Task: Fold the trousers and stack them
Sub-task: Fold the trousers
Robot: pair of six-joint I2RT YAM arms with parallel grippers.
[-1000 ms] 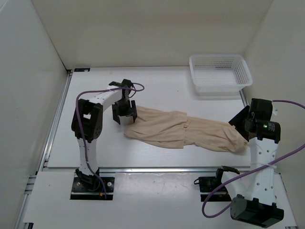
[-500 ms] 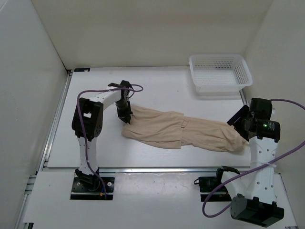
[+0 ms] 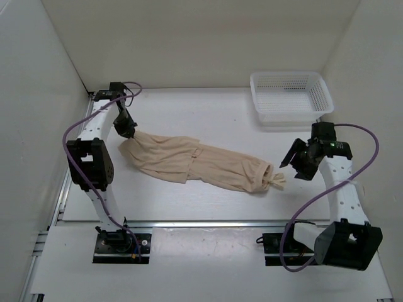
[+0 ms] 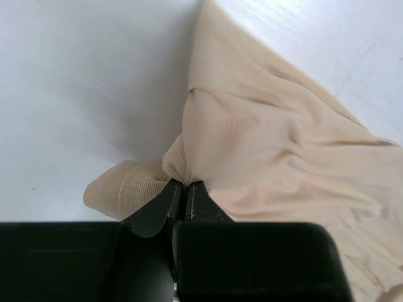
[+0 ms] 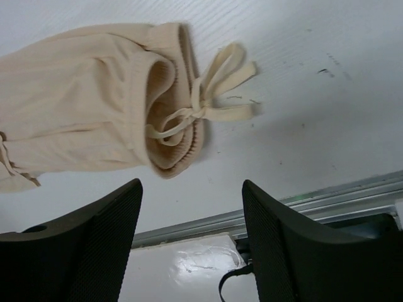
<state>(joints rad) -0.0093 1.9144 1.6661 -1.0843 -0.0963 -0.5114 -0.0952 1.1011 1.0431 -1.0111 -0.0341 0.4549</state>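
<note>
My left gripper will next rise and carry the trousers' pinched end to the right in the top view. It will release that end over the trousers' waistband (image 3: 261, 176), as the trousers (image 3: 201, 162) lie stretched out.
The beige trousers (image 3: 201, 162) lie stretched out across the table, running from back left to front right. My left gripper (image 3: 128, 132) is shut on a pinch of fabric at their left end; the left wrist view shows the cloth bunched between the black fingertips (image 4: 184, 184), with the trousers (image 4: 271, 145) trailing away to the right. The waistband and its knotted drawstring (image 5: 208, 100) form the right end (image 3: 272, 178). My right gripper (image 3: 293, 165) hangs open just right of that end, apart from it, and its wrist view (image 5: 190, 189) shows nothing between the fingers.
A white mesh basket (image 3: 293, 115) stands at the back right of the table. An aluminium rail (image 3: 208, 223) runs along the near edge. White walls close in the left, back and right sides.
The left gripper shut on the trousers' left end and pulled it left and towards the back. The whole garment slid left. The right gripper moved left and stayed open.
</note>
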